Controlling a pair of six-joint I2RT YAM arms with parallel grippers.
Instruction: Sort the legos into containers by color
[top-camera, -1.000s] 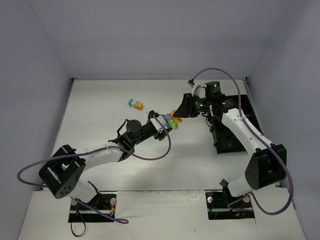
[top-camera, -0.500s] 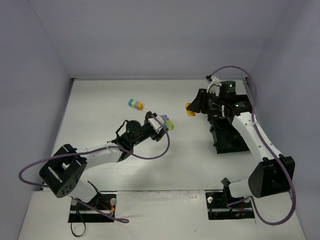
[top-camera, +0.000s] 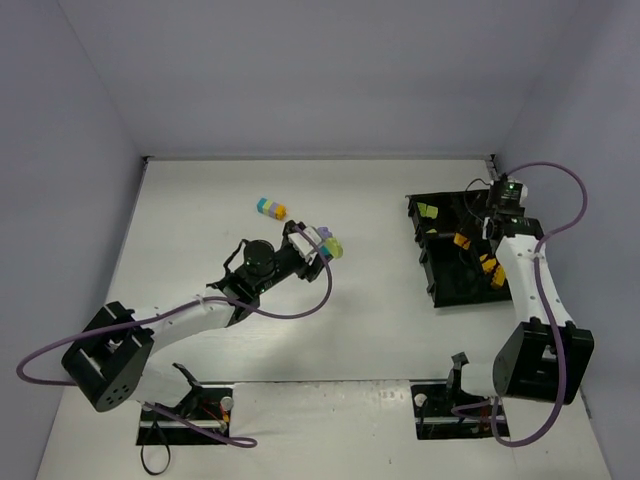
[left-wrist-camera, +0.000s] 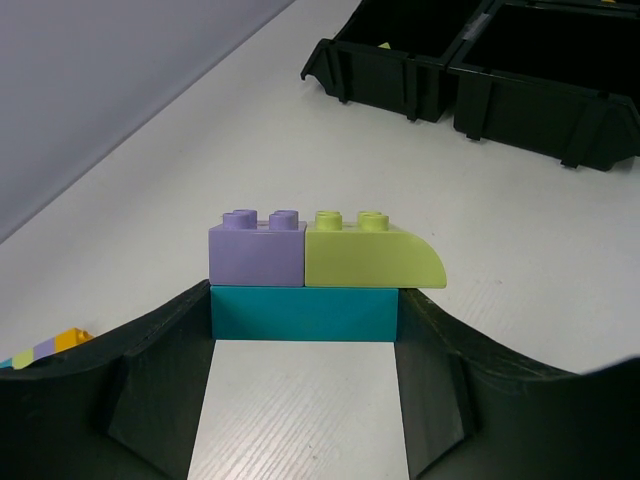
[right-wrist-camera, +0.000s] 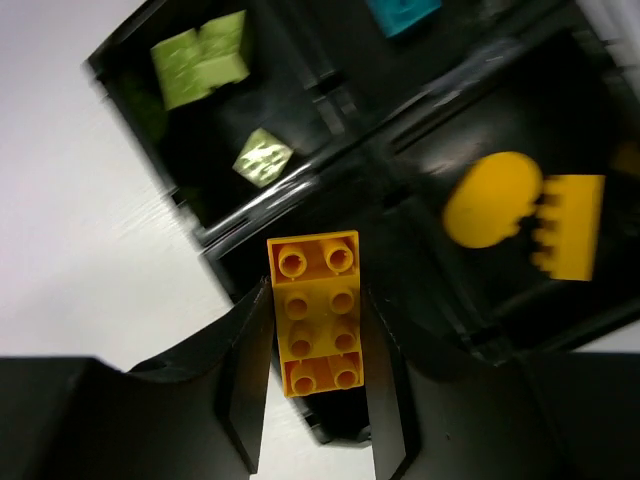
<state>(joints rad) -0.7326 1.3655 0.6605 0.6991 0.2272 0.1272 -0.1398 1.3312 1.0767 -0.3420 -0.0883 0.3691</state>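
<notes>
The yellow pieces already share one section of the black tray, so the robot needs to carry its right gripper toward the right in the top view, over those pieces, and let go of the orange-yellow brick (right-wrist-camera: 314, 315).
My left gripper (top-camera: 322, 247) (left-wrist-camera: 305, 318) is shut on a cluster: a teal brick (left-wrist-camera: 304, 313) with a lavender brick (left-wrist-camera: 257, 250) and a lime brick (left-wrist-camera: 368, 255) on top, held above the table. My right gripper (top-camera: 464, 238) (right-wrist-camera: 315, 345) is shut on an orange-yellow brick (right-wrist-camera: 314, 315) and holds it over the black tray (top-camera: 447, 285) (right-wrist-camera: 250, 205), above a divider. Lime bricks (right-wrist-camera: 200, 60) lie in one compartment, yellow pieces (right-wrist-camera: 495, 198) in another, and a cyan brick (right-wrist-camera: 400, 12) in a third. Another multicoloured cluster (top-camera: 270, 207) lies on the table.
The tray stands at the right of the table, and its near wall (left-wrist-camera: 400, 70) shows in the left wrist view. Purple cables loop from both arms. Grey walls close the table on three sides.
My right gripper has carried the orange-yellow brick to the right, from beside the left gripper to over the tray. My left gripper has drawn back slightly with the rest of the cluster.
</notes>
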